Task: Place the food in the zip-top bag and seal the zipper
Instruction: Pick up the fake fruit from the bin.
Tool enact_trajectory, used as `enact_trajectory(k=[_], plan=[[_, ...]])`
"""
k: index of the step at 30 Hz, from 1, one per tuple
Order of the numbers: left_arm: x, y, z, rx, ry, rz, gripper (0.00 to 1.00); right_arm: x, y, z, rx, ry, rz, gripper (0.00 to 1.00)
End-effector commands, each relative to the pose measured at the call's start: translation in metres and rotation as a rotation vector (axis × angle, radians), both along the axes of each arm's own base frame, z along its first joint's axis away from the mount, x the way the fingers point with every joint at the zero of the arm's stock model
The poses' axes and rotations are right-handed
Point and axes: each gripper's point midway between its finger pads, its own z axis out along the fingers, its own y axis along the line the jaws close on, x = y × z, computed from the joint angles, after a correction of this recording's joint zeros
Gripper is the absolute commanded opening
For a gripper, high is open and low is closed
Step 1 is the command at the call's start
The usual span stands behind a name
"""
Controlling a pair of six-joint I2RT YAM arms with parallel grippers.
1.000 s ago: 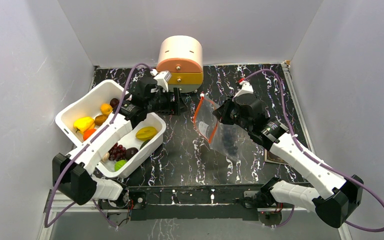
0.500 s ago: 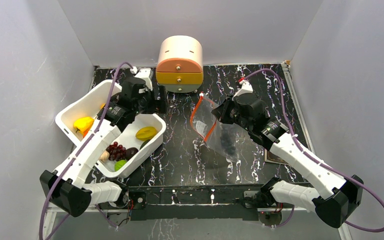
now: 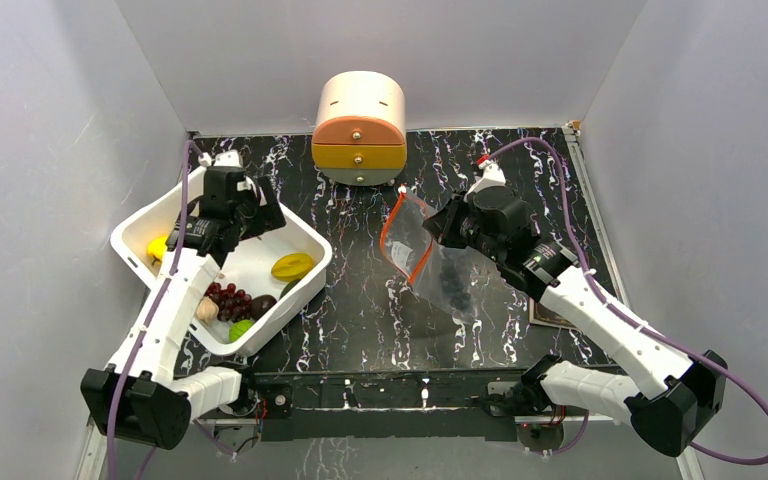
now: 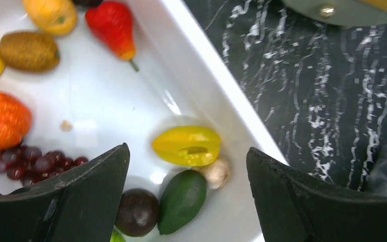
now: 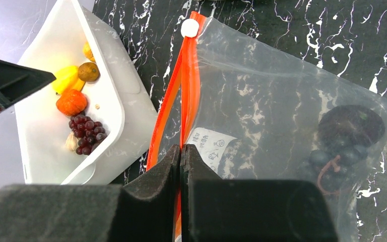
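Next I need to move my left gripper back and down to close around the red grapes (image 3: 227, 300) (image 4: 35, 164), since they lie below and back from it, outside its open fingers.
The clear zip-top bag (image 3: 445, 270) hangs with its mouth open; its red-orange zipper (image 3: 390, 222) faces the tub. My right gripper (image 3: 438, 228) is shut on the zipper strip (image 5: 189, 75), just below the white slider tab (image 5: 190, 27) in the right wrist view (image 5: 181, 148). A dark grape bunch (image 5: 345, 133) lies inside the bag (image 5: 282, 96). My left gripper (image 3: 252, 215) is open and empty above the white tub (image 3: 160, 205). Between its jaws (image 4: 187, 166) I see a yellow piece (image 4: 187, 145), a green piece (image 4: 181, 201) and a dark round fruit (image 4: 137, 212). Red grapes (image 4: 35, 164) lie at the left.
A small cabinet with orange and yellow drawers (image 3: 360, 125) stands at the back wall. The tub's right wall (image 4: 211, 75) lies between the food and the black marbled table (image 4: 322, 91). Grey walls close in on three sides.
My left arm has swung left, away from the cabinet and the bag's mouth, to above the tub. The right gripper still holds the bag, which shifted slightly.
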Motion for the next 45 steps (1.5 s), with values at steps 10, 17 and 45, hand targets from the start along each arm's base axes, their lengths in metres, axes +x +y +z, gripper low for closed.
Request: enact_trajectory(k=[10, 17, 45], plan=[[-0.045, 0.074, -0.077, -0.074, 0.250, 0.404, 0.92, 0.003, -0.001, 0.024, 0.041, -0.090, -0.001, 0.00], [-0.070, 0.102, -0.111, -0.036, 0.390, 0.614, 0.98, 0.006, -0.005, 0.022, 0.015, -0.098, -0.019, 0.00], [-0.033, 0.061, -0.166, -0.274, 0.469, 0.482, 0.96, 0.012, 0.002, 0.024, 0.020, -0.099, -0.010, 0.00]])
